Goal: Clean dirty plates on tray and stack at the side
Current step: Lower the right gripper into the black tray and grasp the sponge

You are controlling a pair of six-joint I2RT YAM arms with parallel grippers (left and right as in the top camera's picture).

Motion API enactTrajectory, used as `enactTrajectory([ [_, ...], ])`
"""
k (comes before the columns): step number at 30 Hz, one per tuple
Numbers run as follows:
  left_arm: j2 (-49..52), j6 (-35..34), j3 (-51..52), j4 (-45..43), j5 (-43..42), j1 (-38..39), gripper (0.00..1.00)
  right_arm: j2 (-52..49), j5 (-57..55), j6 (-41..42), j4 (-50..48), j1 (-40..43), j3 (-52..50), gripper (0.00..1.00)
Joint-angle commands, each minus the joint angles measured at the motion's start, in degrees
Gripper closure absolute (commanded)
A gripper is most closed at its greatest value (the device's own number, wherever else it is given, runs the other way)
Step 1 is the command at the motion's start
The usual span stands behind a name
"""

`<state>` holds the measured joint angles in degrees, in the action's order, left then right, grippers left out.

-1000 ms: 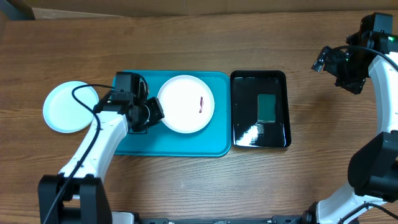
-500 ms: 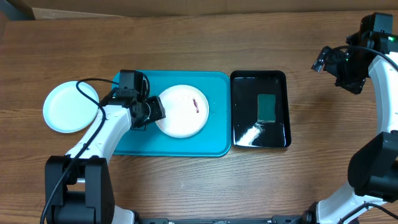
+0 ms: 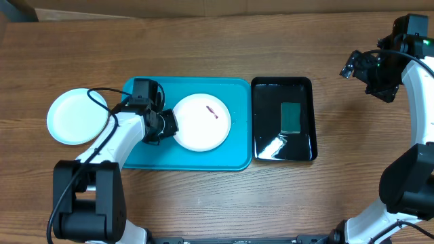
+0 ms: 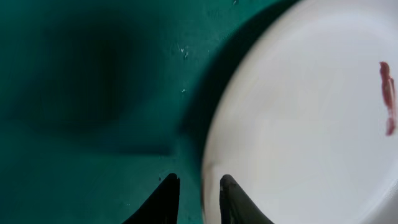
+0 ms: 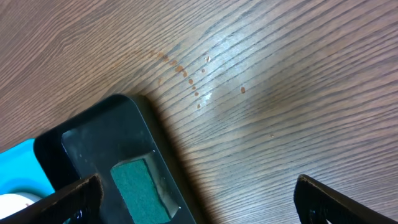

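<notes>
My right gripper swings over the black tray next, turns in line with it and lowers onto the green sponge, as the plate my left gripper is closing on has a reddish smear (image 3: 211, 110).
The white plate (image 3: 202, 123) with a reddish smear (image 3: 211, 110) sits over the teal tray (image 3: 193, 160). My left gripper (image 3: 169, 125) is part open around the plate's left rim. In the left wrist view the rim (image 4: 208, 168) passes between the two dark fingers, the gripper (image 4: 199, 186) low over the tray floor (image 4: 93, 93), and the smear (image 4: 388, 96) shows at the right. The pale blue-white plate (image 3: 73, 116) lies on the table left of the tray. The yellow plate is out of view. My right gripper (image 3: 354, 65) is open and empty, high at the far right, also seen in its wrist view (image 5: 199, 186).
A glossy black tray (image 3: 264, 135) with a green sponge (image 3: 291, 116) stands just right of the teal tray; the right wrist view shows the tray (image 5: 93, 134) and sponge (image 5: 137, 190) too. Small brown spots (image 5: 183, 71) mark the wooden table.
The white plate has come lower over the tray and turned in my left gripper; its smear swung from upright to slanted. The right arm has not moved.
</notes>
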<state>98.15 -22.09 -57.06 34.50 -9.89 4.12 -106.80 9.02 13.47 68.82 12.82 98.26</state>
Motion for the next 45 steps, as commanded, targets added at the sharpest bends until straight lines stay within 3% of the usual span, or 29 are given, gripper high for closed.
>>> enactTrajectory([
  [1,1.36,0.68,-1.18,1.64,-3.43,0.09,0.76,0.39,0.02,0.2,-0.15,0.15,0.72,0.0],
  [9,1.51,0.66,-1.16,5.25,-7.1,0.11,0.76,0.39,0.02,0.2,-0.9,0.15,0.72,0.0],
  [16,1.51,0.61,-0.17,5.31,-6.62,0.09,0.85,0.39,0.02,0.22,-2.47,0.11,0.72,0.0],
  [23,1.53,0.22,0.42,4.0,-5.99,0.11,0.84,0.39,5.62,-1.55,3.15,-0.09,0.72,0.0],
  [26,1.53,0.22,0.42,3.26,-4.02,0.09,0.83,0.39,6.08,-4.83,6.62,-2.29,0.72,0.06],
  [34,1.55,0.22,0.42,2.4,-3.26,0.09,0.82,0.39,-3.13,-2.05,15.21,-14.23,0.15,0.14],
  [45,1.55,0.22,0.42,2.32,-3.26,0.09,0.81,0.39,-12.83,3.04,8.68,-25.64,-8.15,0.21],
])
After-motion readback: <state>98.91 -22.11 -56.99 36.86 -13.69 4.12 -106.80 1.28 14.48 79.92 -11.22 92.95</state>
